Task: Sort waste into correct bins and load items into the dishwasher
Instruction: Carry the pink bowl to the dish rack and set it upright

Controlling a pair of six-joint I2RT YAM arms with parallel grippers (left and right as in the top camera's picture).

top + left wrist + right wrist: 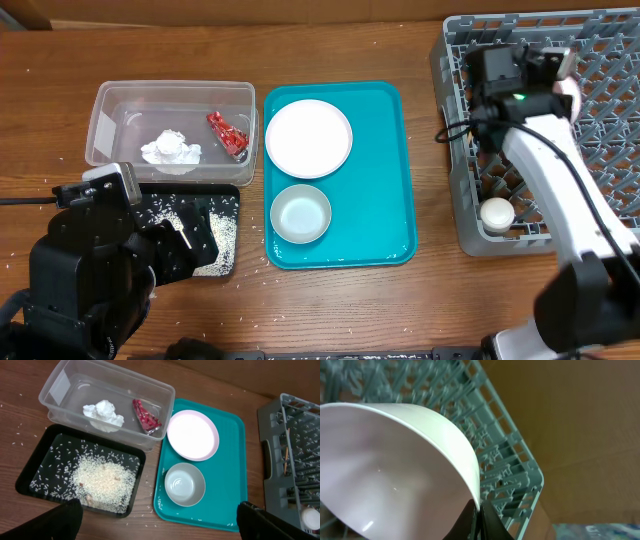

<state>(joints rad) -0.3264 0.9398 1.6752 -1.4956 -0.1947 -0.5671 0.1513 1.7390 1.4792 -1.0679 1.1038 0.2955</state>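
Note:
My right gripper holds the bowl, and the tines beside the white cup (497,211) are empty. I should move my right gripper left in the overhead view and down over those tines, then let go of the bowl.
The clear tub (105,110) holds the white tissue wad (170,150) and the red wrapper (228,133); both also show in the left wrist view, the tissue (103,414) and the wrapper (145,416). The black tray (30,472) holds a heap of rice grains (105,480). The white plate (308,138) and a small bowl (300,213) sit on the teal tray (385,170). My left gripper (159,522) is open and empty, high above the black tray's front edge. My right gripper (479,510) is shut on the rim of a pale-pink bowl (395,475) over the grey dish rack (600,60). A white cup (497,211) stands in the rack's front left corner.
Loose rice grains lie on the wooden table (180,435) round the black tray and on the teal tray's front edge. A thin wooden chopstick (286,457) stands in the rack. My left arm (90,275) covers the black tray's left part in the overhead view.

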